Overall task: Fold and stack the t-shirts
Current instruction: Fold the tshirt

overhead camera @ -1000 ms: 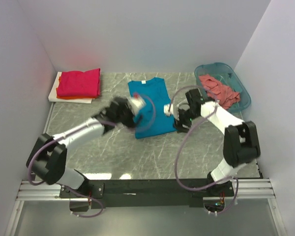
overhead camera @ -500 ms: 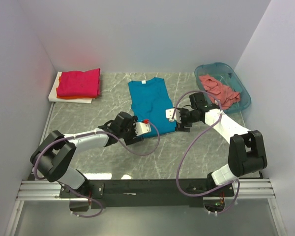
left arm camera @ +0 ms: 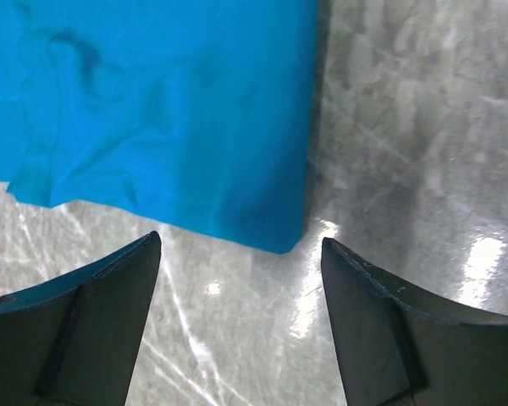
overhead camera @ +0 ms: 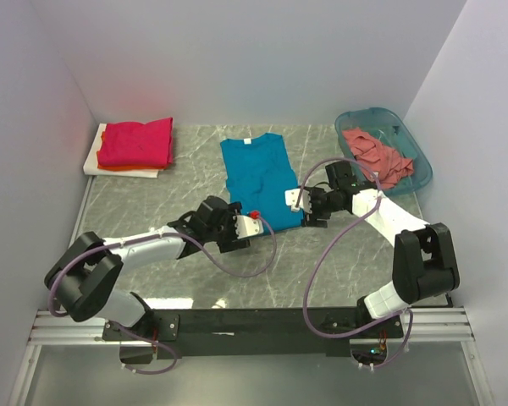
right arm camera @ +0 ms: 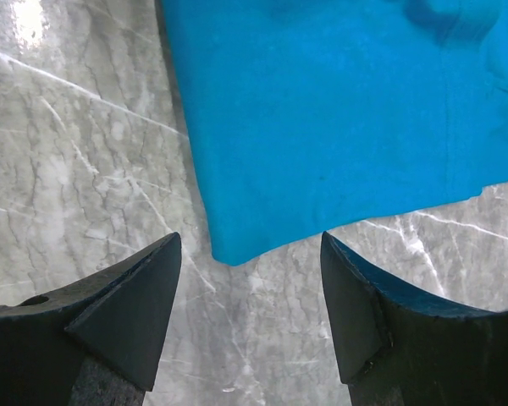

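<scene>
The right gripper will next move down and toward the left gripper, onto the teal-blue t-shirt's near corner [overhead camera: 300, 223] [right arm camera: 230, 251].
A teal-blue t-shirt [overhead camera: 256, 173] lies flat mid-table, collar toward the back wall and sleeves tucked in. My left gripper [overhead camera: 247, 227] sits low at its near left corner, open, and that corner [left arm camera: 275, 237] lies just ahead of the empty gap between the fingertips [left arm camera: 240, 241]. My right gripper [overhead camera: 298, 201] is open at the near right corner, with the cloth's tip [right arm camera: 233, 249] just ahead of its empty gap [right arm camera: 251, 237]. A folded magenta-red t-shirt [overhead camera: 136, 142] rests on an orange one [overhead camera: 127, 167]. A salmon-pink t-shirt [overhead camera: 378, 156] is crumpled in the basket.
The folded pile sits on a flat white board [overhead camera: 91, 161] at the back left. A translucent teal basket [overhead camera: 415, 144] stands at the back right. Grey marble tabletop [overhead camera: 262, 271] lies between the shirt and the arm bases; white walls enclose three sides.
My left gripper has drawn back from above the teal shirt toward the near edge and dropped to its near left corner. My right gripper has shifted slightly at the near right corner.
</scene>
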Motion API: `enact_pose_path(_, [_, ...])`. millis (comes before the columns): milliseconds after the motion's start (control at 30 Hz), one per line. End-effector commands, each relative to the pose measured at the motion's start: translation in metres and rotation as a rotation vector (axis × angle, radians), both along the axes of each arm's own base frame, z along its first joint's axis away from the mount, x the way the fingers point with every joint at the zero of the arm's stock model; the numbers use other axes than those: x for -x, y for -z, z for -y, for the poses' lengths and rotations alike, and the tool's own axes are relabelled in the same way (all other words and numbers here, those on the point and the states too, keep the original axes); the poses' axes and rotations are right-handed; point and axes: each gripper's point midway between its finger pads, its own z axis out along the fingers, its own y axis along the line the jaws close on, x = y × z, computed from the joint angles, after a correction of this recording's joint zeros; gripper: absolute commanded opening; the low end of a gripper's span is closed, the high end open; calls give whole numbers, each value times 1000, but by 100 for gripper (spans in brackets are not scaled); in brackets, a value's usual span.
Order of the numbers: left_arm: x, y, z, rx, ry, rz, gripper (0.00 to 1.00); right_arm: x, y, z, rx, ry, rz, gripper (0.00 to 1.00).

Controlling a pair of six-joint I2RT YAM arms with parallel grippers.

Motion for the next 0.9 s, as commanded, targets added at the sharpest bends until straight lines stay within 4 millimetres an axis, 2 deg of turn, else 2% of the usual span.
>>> enact_pose_path(0, [6, 4, 13, 19, 49, -17, 82, -2, 8, 2, 17, -10, 15, 73])
enact_pose_path(133, [9, 15, 16, -2, 62, -39, 81, -3, 12, 5, 44, -22, 23, 73])
enact_pose_path(367, [-7, 33, 7, -67, -15, -23, 73, -2, 17, 5, 50, -32, 21, 72])
enact_pose_path(567, [-14, 39, 1, -87, -54, 10, 51, 0, 19, 3, 54, -50, 24, 71])
enact_pose_path(600, [-14, 37, 1, -84, -53, 15, 42, 4, 20, 3, 59, -60, 12, 71])
enact_pose_path(667, [-13, 38, 0, -85, -55, 18, 31, 8, 23, 2, 64, -98, 2, 71])
enact_pose_path(700, [-13, 36, 0, -83, -51, 24, 19, 11, 25, 2, 69, -105, -13, 71])
enact_pose_path(800, [-11, 34, 0, -74, -43, 23, 1, 10, 32, 2, 96, -119, -6, 70])
enact_pose_path(867, [-8, 33, 0, -66, -37, 21, 1, 12, 40, 1, 127, -128, -10, 69])
